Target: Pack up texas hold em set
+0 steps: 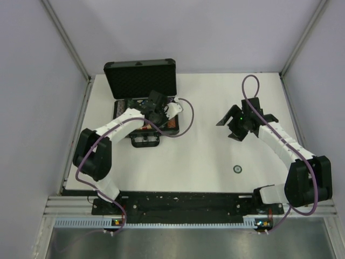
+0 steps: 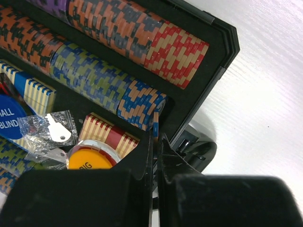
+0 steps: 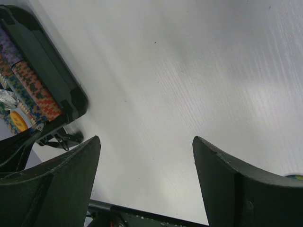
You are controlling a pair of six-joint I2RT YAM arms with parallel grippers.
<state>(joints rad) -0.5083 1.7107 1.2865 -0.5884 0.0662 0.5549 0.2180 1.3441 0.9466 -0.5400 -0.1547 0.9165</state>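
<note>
My right gripper will next move back and down over the small dark chip on the tabletop and close across the chip's rim, because the chip is still outside the briefcase [image 1: 141, 81].
The black briefcase [image 1: 141, 81] stands open at the back left, its lid upright. Multicoloured chip rows [image 2: 109, 75] fill its tray. An orange disc [image 2: 90, 161] and a blue disc [image 2: 8, 118] lie in the tray. My left gripper [image 1: 157, 110] is over the tray's right end. In the left wrist view it [image 2: 156, 138] is shut on a thin blue and orange chip [image 2: 155, 124], held edge-on at the end of a row. My right gripper [image 1: 229, 127] hangs open and empty above the table [image 3: 189, 71]. A small dark chip [image 1: 237, 169] lies on the table near it.
A clear plastic bag with a key [image 2: 49, 132] lies in the tray. The case handle [image 1: 145, 141] sticks out toward me. Grey walls enclose the table. The case's corner [image 3: 45, 66] shows at the left of the right wrist view.
</note>
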